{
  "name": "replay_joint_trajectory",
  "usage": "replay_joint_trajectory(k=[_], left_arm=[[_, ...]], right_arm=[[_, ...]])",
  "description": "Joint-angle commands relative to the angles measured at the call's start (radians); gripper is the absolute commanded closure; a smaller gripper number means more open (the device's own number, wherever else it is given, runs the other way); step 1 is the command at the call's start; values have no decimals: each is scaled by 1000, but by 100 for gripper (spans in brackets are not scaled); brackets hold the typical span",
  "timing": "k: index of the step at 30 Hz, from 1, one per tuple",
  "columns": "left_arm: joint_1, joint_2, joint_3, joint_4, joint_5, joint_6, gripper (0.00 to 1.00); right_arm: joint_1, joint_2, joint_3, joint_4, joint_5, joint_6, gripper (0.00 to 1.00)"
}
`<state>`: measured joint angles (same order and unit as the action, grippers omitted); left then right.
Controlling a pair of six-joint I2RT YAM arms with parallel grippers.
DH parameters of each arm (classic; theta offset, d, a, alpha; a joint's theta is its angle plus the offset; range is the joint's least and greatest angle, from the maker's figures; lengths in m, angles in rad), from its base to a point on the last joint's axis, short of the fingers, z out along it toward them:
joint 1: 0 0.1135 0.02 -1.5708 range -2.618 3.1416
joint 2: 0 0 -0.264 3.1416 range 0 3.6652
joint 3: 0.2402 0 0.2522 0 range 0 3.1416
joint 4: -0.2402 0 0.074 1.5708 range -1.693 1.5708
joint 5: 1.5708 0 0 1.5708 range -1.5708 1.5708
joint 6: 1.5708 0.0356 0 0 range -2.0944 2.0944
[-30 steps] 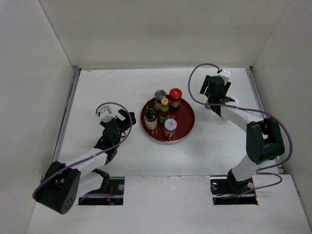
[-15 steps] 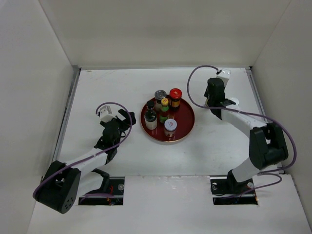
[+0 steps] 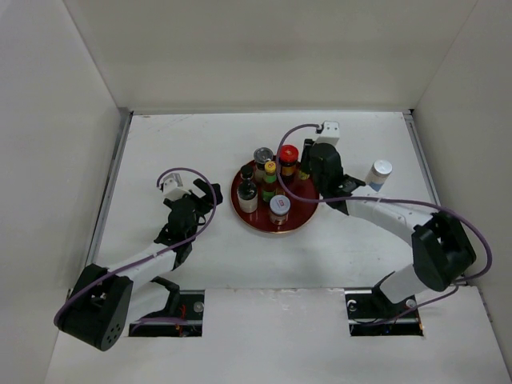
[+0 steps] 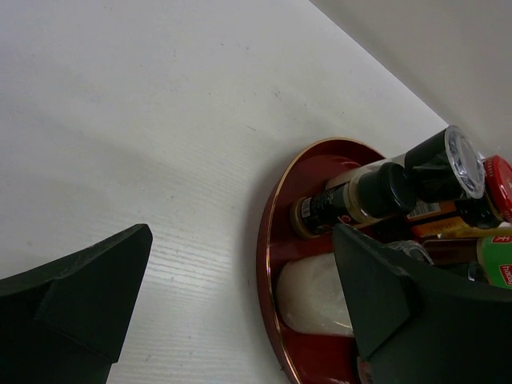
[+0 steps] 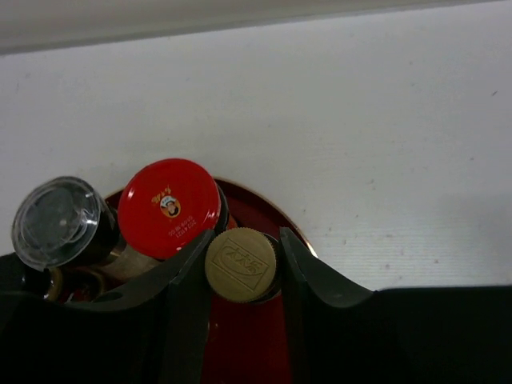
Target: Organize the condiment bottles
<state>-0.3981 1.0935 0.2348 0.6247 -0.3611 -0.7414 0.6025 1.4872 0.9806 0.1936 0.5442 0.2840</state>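
Next, my right gripper moves back and down toward the green bottle (image 3: 270,173), to bare tray in front of the red-lidded jar, then opens.
My right gripper (image 5: 244,240) is shut on a gold-capped bottle (image 5: 242,266), holding it over the back right part of the round red tray (image 5: 268,200), next to the red-lidded jar (image 5: 170,206). In the top view this gripper (image 3: 310,174) hides only part of its bottle. On the tray (image 3: 308,210) stand the red-lidded jar (image 3: 288,156), a clear-capped shaker (image 3: 263,156), a yellow-capped green bottle (image 3: 270,173), a dark black-capped bottle (image 3: 247,186) and a white-lidded jar (image 3: 279,208). A white bottle (image 3: 378,174) stands alone on the table to the right. My left gripper (image 3: 205,196) is open and empty, left of the tray.
In the left wrist view the tray rim (image 4: 268,240) lies just past the right finger (image 4: 400,304), with a dark bottle (image 4: 376,192) and a white jar (image 4: 312,300) behind it. White walls close in the table on three sides.
My right gripper closed on the gold-capped bottle at the back right of the table and carried it left to the tray, uncovering the white bottle. The left arm has not moved.
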Motion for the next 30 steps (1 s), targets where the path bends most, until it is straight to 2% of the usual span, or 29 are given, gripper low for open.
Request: replay_joint_trajectory(k=[1,14,16,19,20,23,27,30], left_arm=[[6,-35,-11,52,-1,-7,1],[3,-20,-5,53,2,-9,1],[5,-17,-5,53,-1,-7,1],[8,-18,-5,50,7,-9,1],[3,-23,-6,53,4,-9,1],[5,-18,-8,55,-1,-7,1],[-5,-23,-8,55,-1,-9,1],[-6,-15,-6,55,-9,-9,1]], right_arm=[[30,10,12,121,-7,24,71],[128,65,-54,113,-17,75,70],[128,73,-66,110,-16,86,67],[128,68,-79,112,-18,92,53],[130,55,-82,110,-18,92,42],[131,-14,-92,101,-6,87,22],[107,-168,-115,63,17,81,9],[26,-275,-140,27,81,75,1]])
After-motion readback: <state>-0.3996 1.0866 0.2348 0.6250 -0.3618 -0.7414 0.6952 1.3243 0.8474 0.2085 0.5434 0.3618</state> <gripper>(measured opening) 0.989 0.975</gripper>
